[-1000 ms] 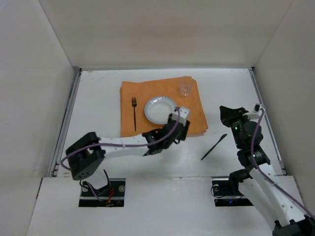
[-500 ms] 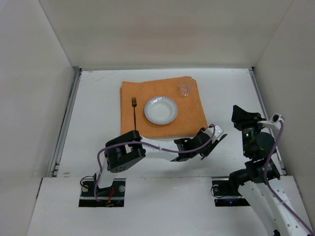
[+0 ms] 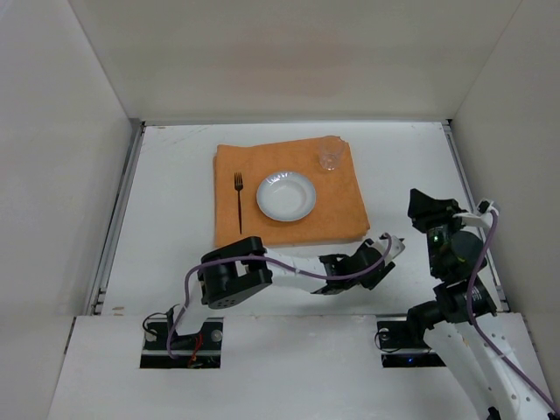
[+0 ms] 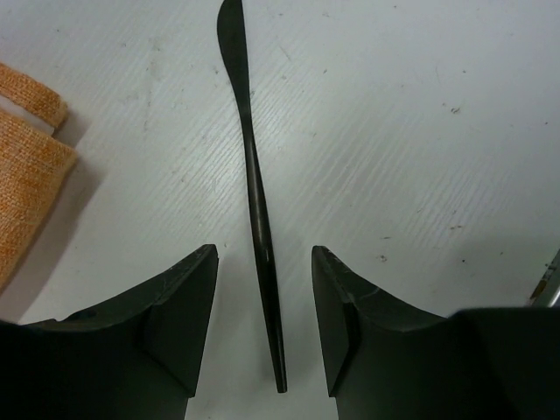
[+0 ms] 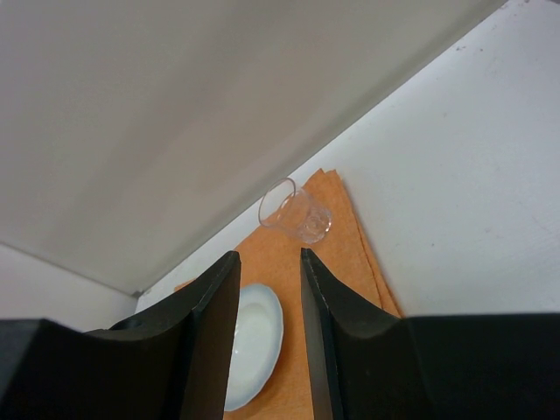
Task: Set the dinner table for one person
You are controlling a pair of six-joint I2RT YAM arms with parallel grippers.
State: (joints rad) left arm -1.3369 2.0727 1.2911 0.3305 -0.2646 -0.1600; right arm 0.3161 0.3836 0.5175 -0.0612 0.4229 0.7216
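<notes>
My left gripper moves down around the black knife's handle [image 4: 263, 258] next and closes its fingers, since the handle lies flat on the table below, between the open fingers.
The white dinner table [image 3: 175, 201] carries an orange cloth [image 3: 289, 188] with a white plate [image 3: 286, 195], a black fork [image 3: 239, 201] left of the plate and a clear glass [image 3: 329, 155] at its far right corner. My left gripper [image 3: 385, 252] is open and low over the table, right of the cloth. In the left wrist view a black knife [image 4: 254, 192] lies flat on the table, its handle end between my open fingers [image 4: 188, 306], untouched. My right gripper [image 3: 426, 208] is open and empty, raised at the right.
The cloth's near right corner [image 4: 26, 166] lies just left of the left gripper. Metal rails [image 3: 120, 219] run along the table's sides, and white walls enclose it. The right wrist view shows the glass [image 5: 296, 213] and plate [image 5: 254, 346] on the cloth.
My left arm swung from beside the plate to the right and came down around the knife. My right arm pulled back from the knife toward the right edge.
</notes>
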